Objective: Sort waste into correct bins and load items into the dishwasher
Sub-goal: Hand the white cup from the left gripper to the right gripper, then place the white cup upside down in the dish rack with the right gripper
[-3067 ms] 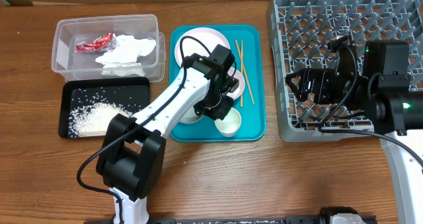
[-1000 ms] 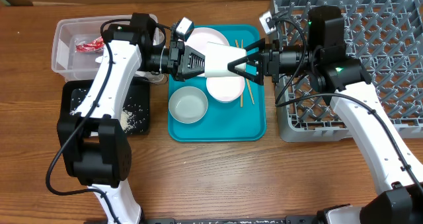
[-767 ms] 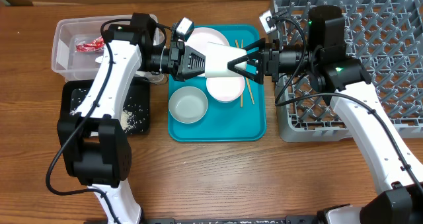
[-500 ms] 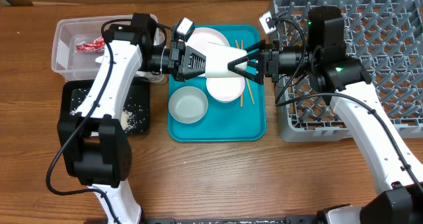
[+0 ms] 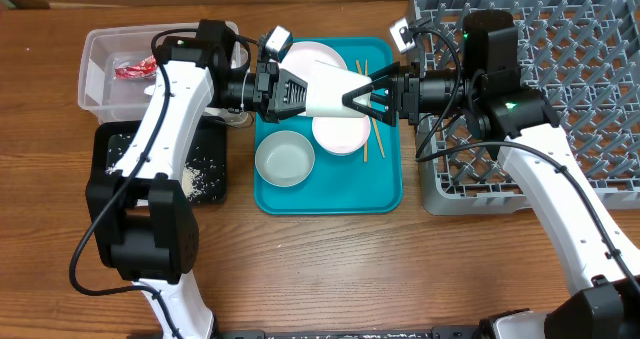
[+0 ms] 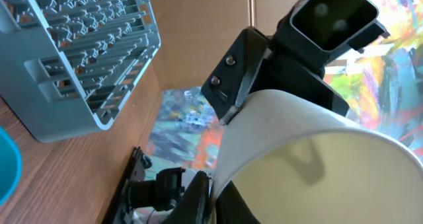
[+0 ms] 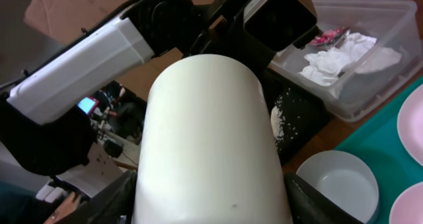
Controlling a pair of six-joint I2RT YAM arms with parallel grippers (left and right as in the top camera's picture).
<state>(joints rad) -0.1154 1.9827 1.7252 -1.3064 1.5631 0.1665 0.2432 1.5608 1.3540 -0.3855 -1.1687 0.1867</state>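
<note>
The dish rack's near corner (image 5: 464, 176) is empty. My right gripper will first swing back over it, turning the fingers down, to lower the cup there.
The small white cup (image 5: 325, 89) hangs on its side above the teal tray (image 5: 385, 191). My left gripper (image 5: 303, 91) is shut on its rim, one finger inside and one outside, as the left wrist view shows at the cup (image 6: 310, 158). From the right, my right gripper (image 5: 352, 97) has its fingers pressed against both sides of the cup (image 7: 208, 138). On the tray lie the pale plate (image 5: 318, 57), two white bowls (image 5: 285, 159) (image 5: 342, 133) and the chopsticks (image 5: 366, 151). The grey dish rack (image 5: 560, 89) stands at the right.
The clear tub (image 5: 110, 94) at the back left holds the red wrapper (image 5: 130, 71) and napkins (image 7: 330, 59). In front of it, the black tray (image 5: 115, 144) carries rice grains (image 5: 205, 179). The rack's corner (image 6: 79, 45) is in the left wrist view.
The right gripper's fingers have drawn in around the cup's base. The left arm and the cup have risen well above the tray.
</note>
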